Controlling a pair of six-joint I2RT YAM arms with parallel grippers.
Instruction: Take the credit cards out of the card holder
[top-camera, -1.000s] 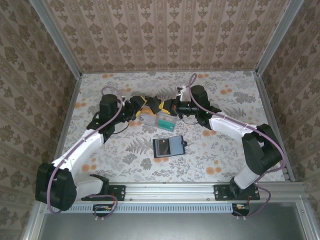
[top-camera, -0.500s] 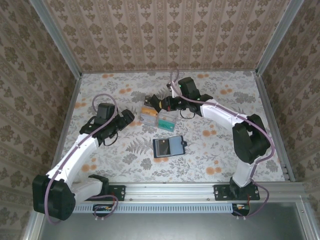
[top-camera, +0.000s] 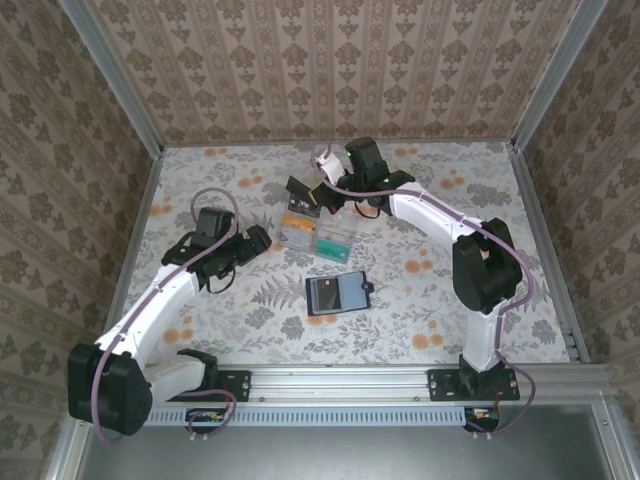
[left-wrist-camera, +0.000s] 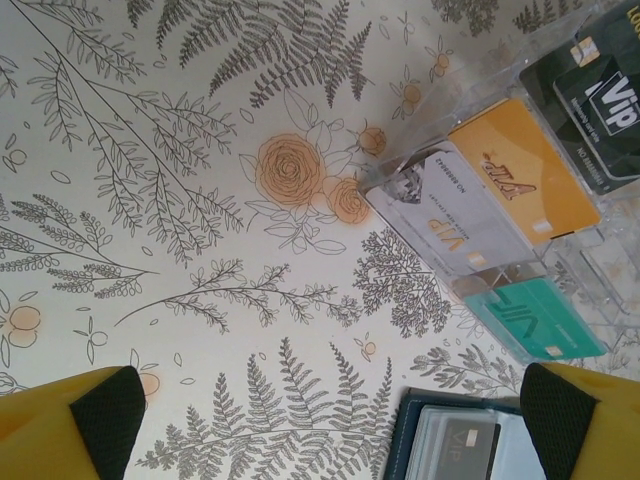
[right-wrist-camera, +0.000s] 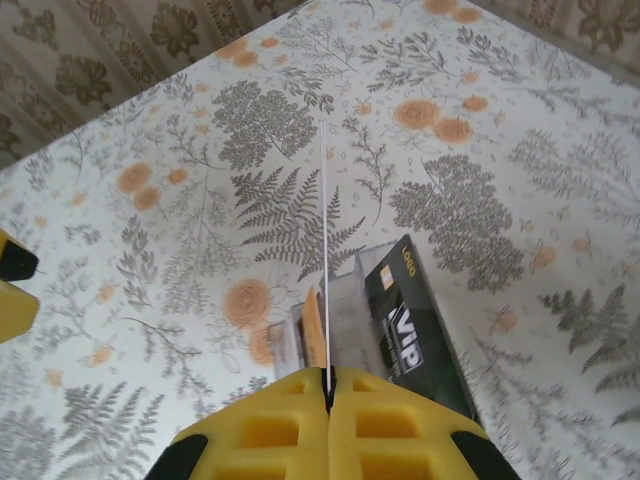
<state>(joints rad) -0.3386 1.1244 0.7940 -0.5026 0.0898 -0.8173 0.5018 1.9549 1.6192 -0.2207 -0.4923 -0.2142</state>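
I should lower my right gripper toward the clear tray's section with the black VIP card (right-wrist-camera: 405, 322) and release the thin credit card (right-wrist-camera: 325, 250) there, because it still hangs above the clear tray.
The card holder (top-camera: 338, 294) lies open on the floral table, a dark card in its pocket (left-wrist-camera: 462, 441). My right gripper (right-wrist-camera: 327, 378) is shut on a thin credit card (right-wrist-camera: 325, 250), seen edge-on, above a clear tray (top-camera: 316, 232). In the top view that gripper (top-camera: 312, 198) hangs over the tray's far edge. The tray holds an orange card (left-wrist-camera: 522, 175), a pale card (left-wrist-camera: 455, 225), a teal card (left-wrist-camera: 530, 316) and a black VIP card (right-wrist-camera: 415, 325). My left gripper (left-wrist-camera: 332, 410) stands open and empty, left of the tray (top-camera: 256, 243).
Patterned walls with aluminium posts (top-camera: 110, 75) close in the table on three sides. A metal rail (top-camera: 340, 380) carrying both arm bases runs along the near edge. Bare tabletop lies to the right of the card holder (top-camera: 450, 290).
My left gripper let go, opened wide and drew back leftward from the tray. My right gripper carried the card left and toward the back wall.
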